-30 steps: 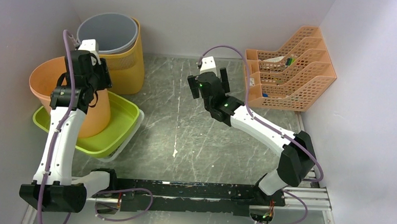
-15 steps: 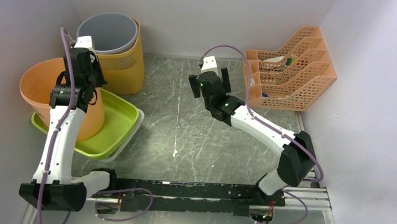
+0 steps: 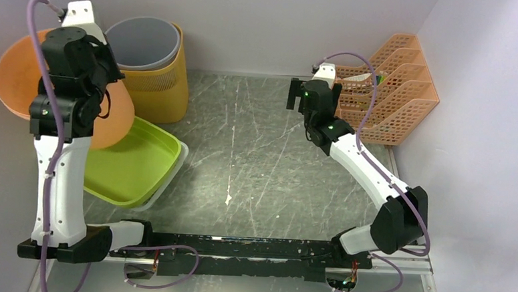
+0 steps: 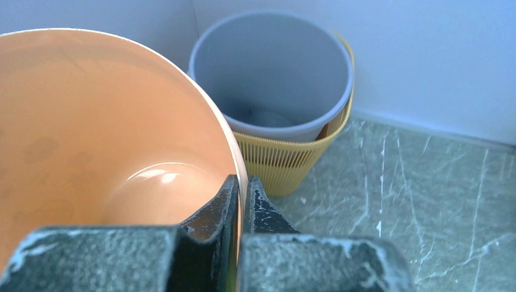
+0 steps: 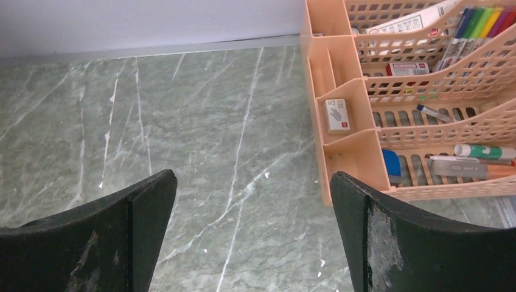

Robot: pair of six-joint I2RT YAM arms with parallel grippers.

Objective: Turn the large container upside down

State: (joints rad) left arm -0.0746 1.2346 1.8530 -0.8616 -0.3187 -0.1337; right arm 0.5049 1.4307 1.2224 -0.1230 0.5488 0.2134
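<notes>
I will next swing my left gripper to its right in the top view, over the bare tabletop [image 3: 212, 125] beside the yellow basket, then lower the bucket [image 3: 13, 79] onto it and release it.
The large container is an orange bucket [image 3: 13, 79]. It hangs tilted in the air at the far left, above the left end of the green tray, with its mouth facing up and to the left. My left gripper [image 3: 94, 67] is shut on the bucket's rim. In the left wrist view the fingers [image 4: 241, 191] pinch the thin rim, one inside and one outside the bucket [image 4: 91, 121]. My right gripper [image 3: 314, 94] is open and empty over the table at the back right; the right wrist view [image 5: 252, 179] shows bare table between its fingers.
A lime green tray [image 3: 155, 154] lies under and to the right of the bucket. A grey bin [image 3: 141, 43] sits nested in a yellow basket [image 3: 167, 81] at the back left, close to the bucket. An orange file organizer [image 3: 386, 86] with pens stands at the back right.
My left arm has lifted the orange bucket out of the green tray, up and to the left, tilting it. My right arm has swung right toward the organizer.
</notes>
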